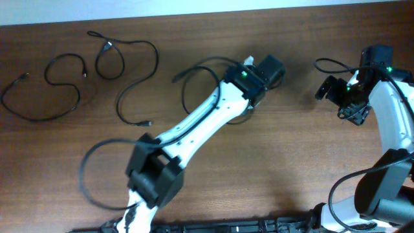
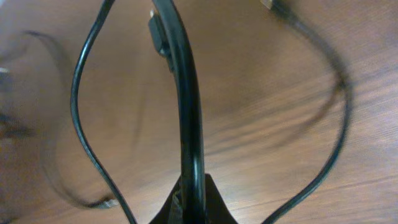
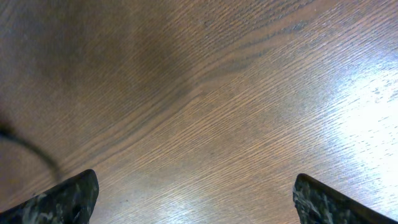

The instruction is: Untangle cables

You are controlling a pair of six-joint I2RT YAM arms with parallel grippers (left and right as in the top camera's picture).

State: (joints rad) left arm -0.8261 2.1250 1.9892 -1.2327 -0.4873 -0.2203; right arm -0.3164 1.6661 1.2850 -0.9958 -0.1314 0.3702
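Note:
I will next swing my left gripper to the left in the overhead view and lay its cable on the empty table on the near side of the loose cables.
Two loose black cables lie on the wooden table at the far left (image 1: 39, 90) and left of centre (image 1: 132, 74). A third cable (image 1: 194, 72) loops beside my left gripper (image 1: 253, 83) at the top middle. In the left wrist view the left gripper (image 2: 193, 202) is shut on a black cable (image 2: 189, 112) that runs straight up from the jaws to a plug end (image 2: 157, 31). More cable curves on either side, left (image 2: 78, 112) and right (image 2: 339, 124). My right gripper (image 1: 352, 111) is open and empty over bare wood (image 3: 196, 199), away from the cables.
The thicker arm wires (image 1: 330, 65) loop at the lower left (image 1: 87, 175) and beside the right arm. The table's far edge (image 1: 194, 14) runs along the top. A black rail (image 1: 259, 226) lines the front edge.

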